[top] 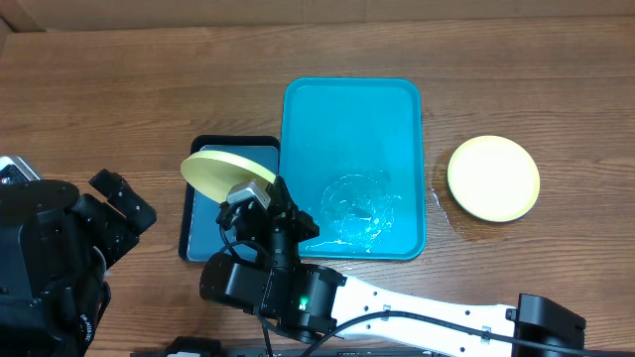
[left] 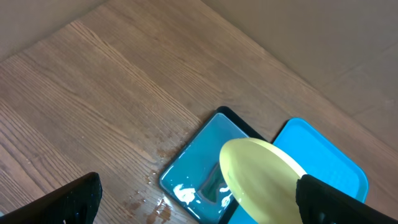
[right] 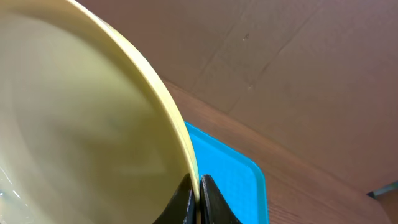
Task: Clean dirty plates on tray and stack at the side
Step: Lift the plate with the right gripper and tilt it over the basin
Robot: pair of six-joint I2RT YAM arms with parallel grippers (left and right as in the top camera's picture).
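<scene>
The plate in my right gripper will next move level across the teal tray (top: 349, 129), then go down and be released onto the resting plate (top: 493, 178), because that one already lies aside for stacking.
My right gripper (top: 254, 192) is shut on the rim of one yellow-green plate (top: 224, 170). It holds the plate tilted on edge above the small black-rimmed tray (top: 203, 233). In the right wrist view the fingertips (right: 186, 198) pinch the plate's (right: 81, 124) edge, with the teal tray (right: 231, 180) behind. The teal tray (top: 349, 129) lies mid-table with no plate on it and a wet patch near its front. More plate (top: 493, 178) rests on the table right of it. My left gripper (top: 127, 201) stands open left of the small tray, holding nothing. The left wrist view shows the held plate (left: 261, 180) ahead.
The small tray (left: 196, 180) holds water with a green sponge, and drops wet the wood beside it. A puddle lies on the table between the teal tray and the right-hand plate. A cardboard wall runs along the table's far edge.
</scene>
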